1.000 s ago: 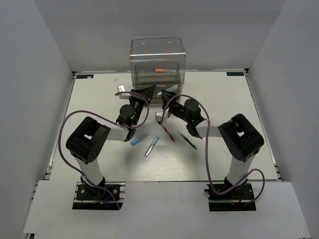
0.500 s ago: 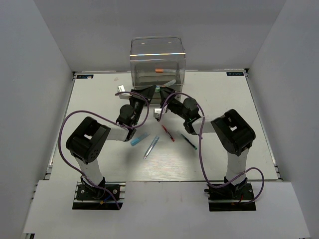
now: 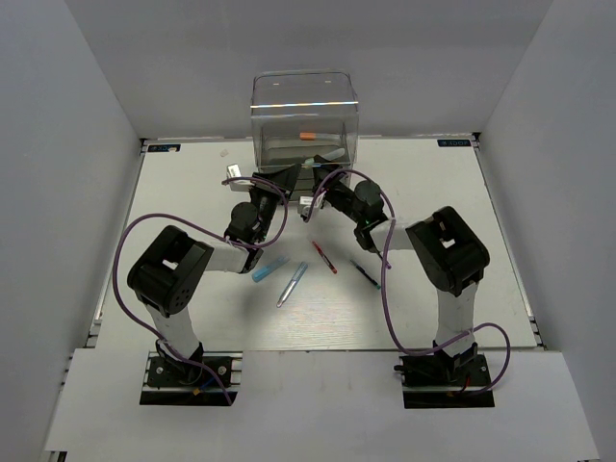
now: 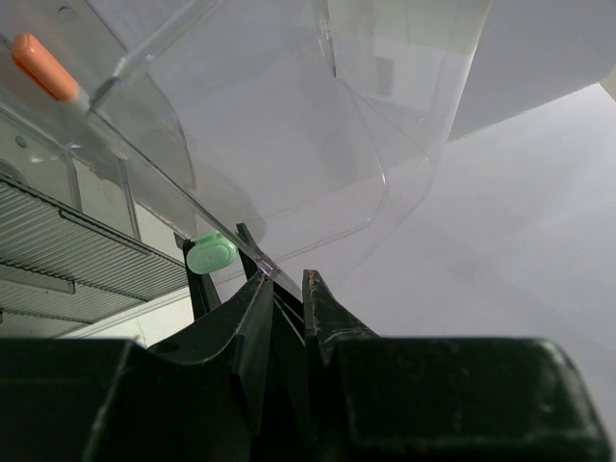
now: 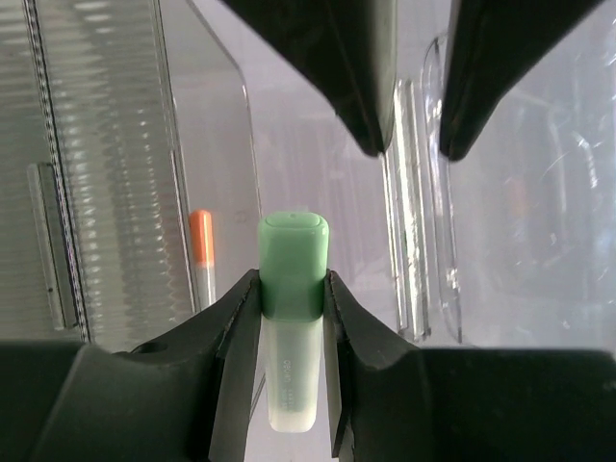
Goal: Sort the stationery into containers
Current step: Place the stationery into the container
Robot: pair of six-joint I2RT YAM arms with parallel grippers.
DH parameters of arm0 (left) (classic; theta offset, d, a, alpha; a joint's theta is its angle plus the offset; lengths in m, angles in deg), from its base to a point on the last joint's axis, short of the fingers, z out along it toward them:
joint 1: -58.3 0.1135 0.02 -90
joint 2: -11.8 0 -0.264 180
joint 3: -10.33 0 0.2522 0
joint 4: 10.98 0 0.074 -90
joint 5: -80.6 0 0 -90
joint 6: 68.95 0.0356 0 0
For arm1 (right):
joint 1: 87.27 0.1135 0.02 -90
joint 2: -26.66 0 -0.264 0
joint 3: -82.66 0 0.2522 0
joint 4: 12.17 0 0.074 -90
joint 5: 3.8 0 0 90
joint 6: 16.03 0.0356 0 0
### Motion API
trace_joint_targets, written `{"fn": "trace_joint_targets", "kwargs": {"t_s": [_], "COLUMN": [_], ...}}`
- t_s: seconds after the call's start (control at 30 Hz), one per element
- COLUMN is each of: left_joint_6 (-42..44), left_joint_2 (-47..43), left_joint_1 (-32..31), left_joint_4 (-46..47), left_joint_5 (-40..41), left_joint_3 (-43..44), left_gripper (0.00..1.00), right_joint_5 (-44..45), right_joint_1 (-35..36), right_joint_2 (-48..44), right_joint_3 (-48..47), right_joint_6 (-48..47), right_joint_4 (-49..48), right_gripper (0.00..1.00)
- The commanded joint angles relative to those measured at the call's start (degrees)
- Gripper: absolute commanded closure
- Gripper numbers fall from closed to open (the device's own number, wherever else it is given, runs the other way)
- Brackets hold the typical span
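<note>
I need to move my right gripper down next toward the bottom of the open clear drawer, beside the orange marker (image 5: 201, 241) that is already in it, and release the mint-green marker there.
The containers are one tall clear drawer unit (image 3: 303, 125) at the back of the table. My left gripper (image 4: 287, 279) is shut on the thin front edge of a clear drawer (image 4: 289, 144) of it. My right gripper (image 5: 292, 289) is shut on a mint-green marker (image 5: 292, 265), cap pointing left, just right of the left gripper (image 3: 289, 176). An orange marker (image 5: 201, 241) lies inside the unit. On the table lie a blue marker (image 3: 270, 268), a silvery-blue pen (image 3: 292, 284), a red pen (image 3: 324, 257) and a dark pen (image 3: 364, 273).
Grey ribbed trays (image 4: 77, 250) stack in the lower part of the unit. The left gripper's fingers (image 5: 356, 77) hang right in front of the green marker. White walls (image 3: 77, 144) close in the table on three sides.
My right gripper has carried the green marker toward the back, up to the drawer next to the left gripper. The left arm has stayed put.
</note>
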Motion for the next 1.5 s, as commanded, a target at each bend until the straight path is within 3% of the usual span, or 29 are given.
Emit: {"fn": "trace_joint_targets", "kwargs": {"t_s": [0.0, 0.77, 0.93, 1.23, 1.37, 1.47], "left_joint_6": [0.4, 0.4, 0.4, 0.4, 0.4, 0.4], "left_joint_2": [-3.3, -3.3, -3.3, -3.3, -3.8, -3.8], "left_joint_1": [0.4, 0.4, 0.4, 0.4, 0.4, 0.4], "left_joint_4": [10.4, 10.4, 10.4, 9.9, 9.9, 9.9], "left_joint_5": [0.9, 0.9, 0.9, 0.9, 0.9, 0.9], "left_joint_3": [0.7, 1.8, 1.8, 1.8, 1.8, 1.8], "left_gripper": [0.69, 0.69, 0.69, 0.69, 0.69, 0.69], "right_joint_5": [1.3, 4.1, 3.8, 1.9, 1.1, 0.3], "right_joint_1": [-0.4, -0.3, -0.3, -0.3, -0.4, -0.3], "right_joint_2": [-0.1, -2.3, -3.2, -4.4, -4.8, -5.5], "right_joint_3": [-2.5, -4.4, -4.1, -3.2, -2.9, -2.3], "right_joint_6": [2.1, 10.6, 11.2, 11.0, 10.9, 10.9], "right_joint_4": [-1.2, 11.5, 13.0, 13.3, 13.5, 13.7], "right_gripper": [1.00, 1.00, 0.80, 0.53, 0.45, 0.45]}}
